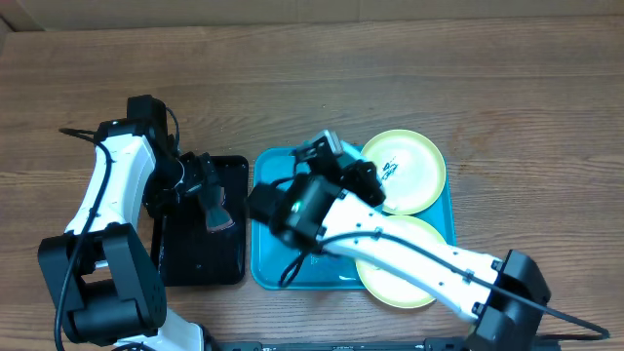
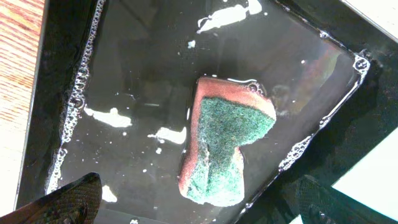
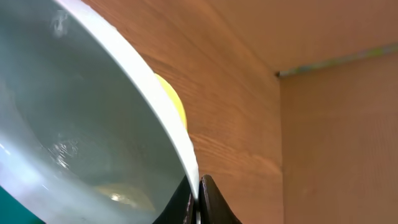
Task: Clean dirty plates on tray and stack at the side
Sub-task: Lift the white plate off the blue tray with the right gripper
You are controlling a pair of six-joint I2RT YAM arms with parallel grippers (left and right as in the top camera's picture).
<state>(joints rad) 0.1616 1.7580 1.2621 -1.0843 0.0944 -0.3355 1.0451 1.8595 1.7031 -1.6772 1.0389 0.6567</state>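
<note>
My right gripper goes to the right in the overhead view next, then down, and releases the plate, since the table beside the cyan tray is bare.
My right gripper is shut on the rim of a white, pale blue plate, which it holds tilted up over the cyan tray. In the overhead view that plate shows edge-on by the right gripper. A yellow-green plate with a dark smear leans on the tray's far right corner. Another yellow-green plate lies at the near right, partly under the arm. My left gripper is open just above a green and reddish sponge, not touching it.
The sponge lies in a smaller black tray holding soapy water, left of the cyan tray. Bare wooden table runs along the far side and the right. A cardboard wall stands behind the table.
</note>
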